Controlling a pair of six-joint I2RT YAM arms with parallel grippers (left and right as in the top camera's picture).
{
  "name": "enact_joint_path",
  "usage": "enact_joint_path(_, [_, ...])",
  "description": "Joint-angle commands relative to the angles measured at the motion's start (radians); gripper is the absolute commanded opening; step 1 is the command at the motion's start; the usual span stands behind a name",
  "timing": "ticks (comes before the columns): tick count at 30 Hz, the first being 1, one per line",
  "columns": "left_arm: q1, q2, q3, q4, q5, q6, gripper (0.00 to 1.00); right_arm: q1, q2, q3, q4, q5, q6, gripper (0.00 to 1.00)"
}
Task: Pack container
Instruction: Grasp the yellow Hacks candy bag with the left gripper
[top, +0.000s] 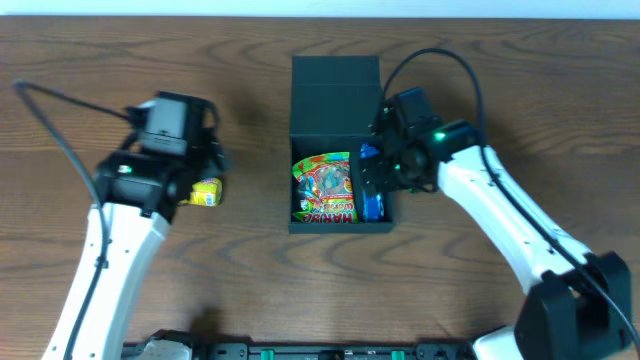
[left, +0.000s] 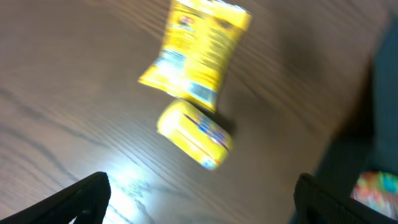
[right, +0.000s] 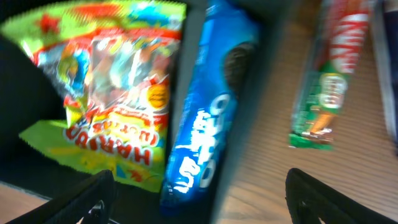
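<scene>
The left gripper will next move outward and down onto the middle of the larger yellow packet outside the container, past the small yellow cylinder.
The dark teal-black container (top: 336, 78) stands open at the table's middle, lid flap folded back. Inside lie a green Haribo bag (top: 325, 186) and a blue Oreo packet (top: 371, 185); both show in the right wrist view, the bag (right: 106, 81) left of the Oreo packet (right: 208, 118). My right gripper (right: 199, 199) is open above the container's right wall. A red-green snack bar (right: 326, 74) lies on the table outside it. My left gripper (left: 199, 202) is open above the table near a yellow packet (left: 196, 50) and a small yellow can (left: 196, 134), seen overhead (top: 205, 192).
The brown wooden table (top: 250, 290) surrounds everything. The container's edge shows at the right of the left wrist view (left: 385, 93). Cables run from both arms.
</scene>
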Motion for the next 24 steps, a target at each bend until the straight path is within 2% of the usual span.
enact_joint_path(1, [0.113, 0.015, -0.034, 0.039, -0.002, -0.059, 0.95, -0.042, -0.029, 0.023, -0.004, 0.008, 0.058, 0.88])
enact_joint_path(6, [0.231, 0.102, -0.106, 0.259, 0.044, 0.156, 0.95, -0.071, -0.029, 0.023, -0.013, 0.010, 0.055, 0.90])
enact_joint_path(12, [0.245, 0.310, -0.116, 0.446, 0.096, 0.330, 0.95, -0.086, -0.029, 0.023, -0.014, 0.010, 0.054, 0.91])
enact_joint_path(24, [0.245, 0.604, -0.116, 0.610, 0.114, 0.381, 0.95, -0.086, -0.029, 0.023, -0.020, 0.010, 0.021, 0.91])
